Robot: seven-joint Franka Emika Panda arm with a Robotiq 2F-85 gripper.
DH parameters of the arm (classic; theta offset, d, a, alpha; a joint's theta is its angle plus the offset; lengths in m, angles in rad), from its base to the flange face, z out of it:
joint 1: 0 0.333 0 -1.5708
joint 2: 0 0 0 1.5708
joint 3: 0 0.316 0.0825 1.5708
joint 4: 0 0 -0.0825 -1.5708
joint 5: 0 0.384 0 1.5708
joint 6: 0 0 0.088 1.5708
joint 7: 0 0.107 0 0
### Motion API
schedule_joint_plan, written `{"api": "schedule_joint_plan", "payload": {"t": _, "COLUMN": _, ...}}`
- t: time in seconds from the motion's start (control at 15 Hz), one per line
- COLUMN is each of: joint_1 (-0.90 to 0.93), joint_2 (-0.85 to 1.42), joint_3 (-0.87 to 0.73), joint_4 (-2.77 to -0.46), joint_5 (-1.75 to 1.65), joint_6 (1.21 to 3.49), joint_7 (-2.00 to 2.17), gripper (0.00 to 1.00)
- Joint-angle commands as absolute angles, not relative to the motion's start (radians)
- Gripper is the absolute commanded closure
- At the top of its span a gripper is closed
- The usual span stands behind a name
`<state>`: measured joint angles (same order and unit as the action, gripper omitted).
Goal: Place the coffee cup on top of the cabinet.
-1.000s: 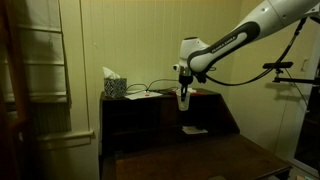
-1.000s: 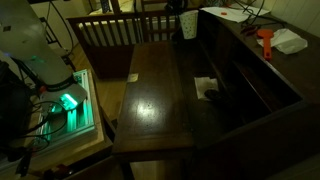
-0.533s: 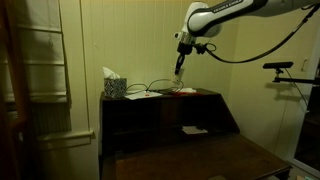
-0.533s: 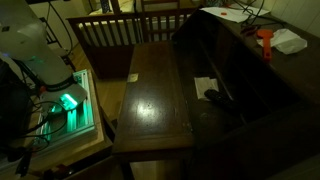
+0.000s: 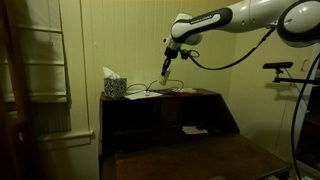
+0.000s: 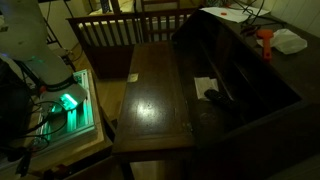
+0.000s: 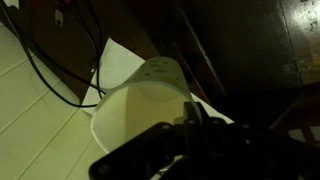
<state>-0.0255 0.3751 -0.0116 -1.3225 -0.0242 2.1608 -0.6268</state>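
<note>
My gripper will next lower the cup (image 7: 135,100) toward the tissue box, onto the white sheet by the cables, and let go of it.
In the wrist view my gripper (image 7: 190,118) is shut on the rim of the small white coffee cup (image 7: 135,100), which fills the middle of the picture. In an exterior view the gripper (image 5: 166,69) hangs a little above the flat top of the dark brown cabinet (image 5: 165,112), right of the tissue box; the white cup shows there in the gripper, just above the cabinet top. The cabinet also shows from above in an exterior view (image 6: 150,90), where the gripper is out of view.
A patterned tissue box (image 5: 114,86) stands on the cabinet's left end. Black cables (image 7: 50,60) and a white sheet (image 7: 118,62) lie on the top below the cup. An orange object (image 6: 265,40) and white paper (image 6: 289,41) lie on the top. White paper (image 5: 194,129) sits in the shelf compartment.
The arm rose from in front of the shelf compartment to above the cabinet top, then moved left toward the tissue box with the cup.
</note>
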Motion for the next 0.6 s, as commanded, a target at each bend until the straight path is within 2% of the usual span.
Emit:
{"api": "schedule_joint_plan", "payload": {"t": 0.0, "joint_1": -0.05, "joint_2": 0.565, "joint_3": 0.01, "joint_4": -1.079, "joint_5": -0.034, "joint_6": 2.117, "joint_7": -0.619, "gripper": 0.97}}
{"api": "schedule_joint_plan", "payload": {"t": 0.33, "joint_1": -0.053, "joint_2": 0.737, "joint_3": 0.002, "joint_4": -0.859, "joint_5": -0.067, "joint_6": 2.076, "joint_7": -0.602, "gripper": 0.97}}
{"api": "schedule_joint_plan", "payload": {"t": 0.4, "joint_1": -0.043, "joint_2": 0.645, "joint_3": -0.009, "joint_4": -1.014, "joint_5": -0.04, "joint_6": 2.14, "joint_7": -0.62, "gripper": 0.96}}
{"api": "schedule_joint_plan", "payload": {"t": 0.53, "joint_1": -0.047, "joint_2": 0.692, "joint_3": -0.009, "joint_4": -0.951, "joint_5": -0.041, "joint_6": 2.121, "joint_7": -0.619, "gripper": 0.96}}
